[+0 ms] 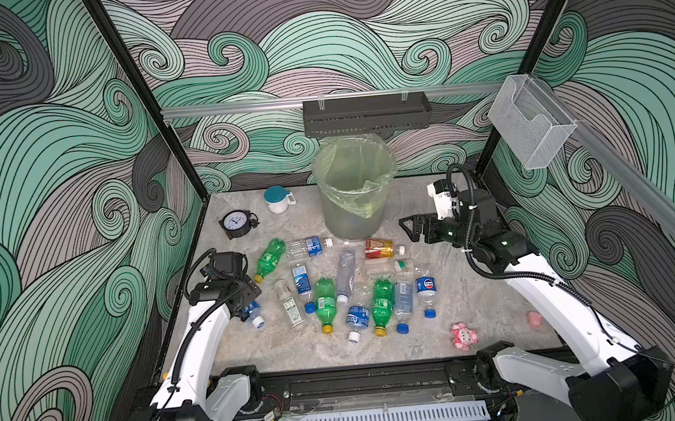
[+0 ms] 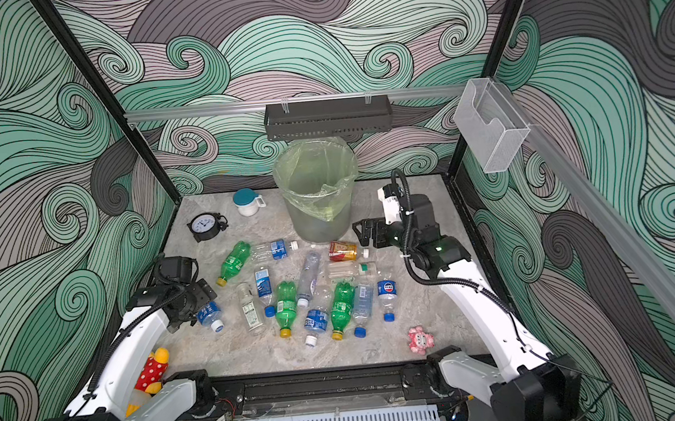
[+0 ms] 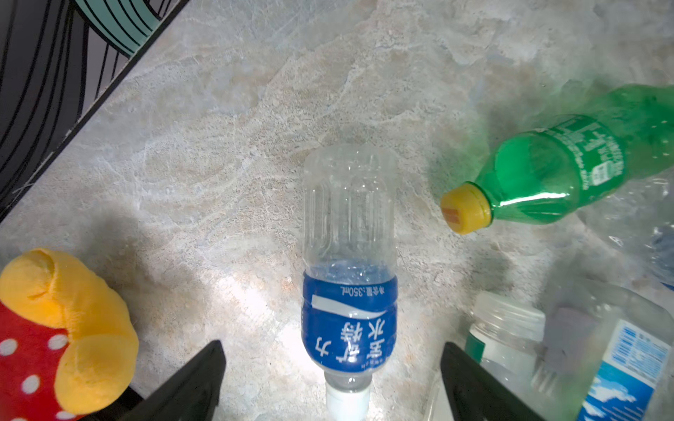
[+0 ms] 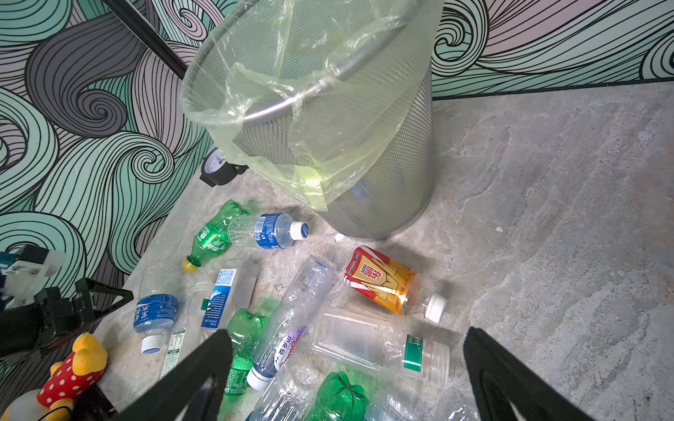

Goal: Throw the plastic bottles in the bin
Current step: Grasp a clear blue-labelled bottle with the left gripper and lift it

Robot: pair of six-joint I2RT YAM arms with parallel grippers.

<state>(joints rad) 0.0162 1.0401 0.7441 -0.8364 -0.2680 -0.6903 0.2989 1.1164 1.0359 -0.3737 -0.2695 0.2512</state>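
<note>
The blue label of the clear bottle [image 2: 208, 312] [image 3: 349, 319] should go between the open fingers of my left gripper as they move down next, since that bottle lies on the tabletop below the gripper.
Several plastic bottles [image 1: 346, 277] lie scattered on the stone-look table in both top views, among them green ones with yellow caps [image 1: 270, 259] and a red-orange labelled one [image 1: 378, 248] [image 4: 386, 284]. The bin [image 1: 353, 193] [image 2: 318, 196] [image 4: 383, 182], grey with a yellow-green bag, stands at the back centre. My left gripper [image 3: 332, 346] is open, low over a clear bottle with a blue label and white cap [image 3: 350, 255] [image 1: 253, 310]; its jaws stand either side of the neck end without touching. My right gripper [image 1: 408, 228] [image 4: 349, 331] hangs open and empty in the air, right of the bin.
A black clock [image 1: 238, 223] and a white mug with a teal lid [image 1: 277, 200] stand at the back left. A pink toy [image 1: 465, 335] lies front right, a red spotted plush [image 2: 152, 371] [image 3: 36, 346] by the left arm. A black shelf [image 1: 366, 115] and a silver wire-mesh box [image 1: 531, 128] hang on the walls.
</note>
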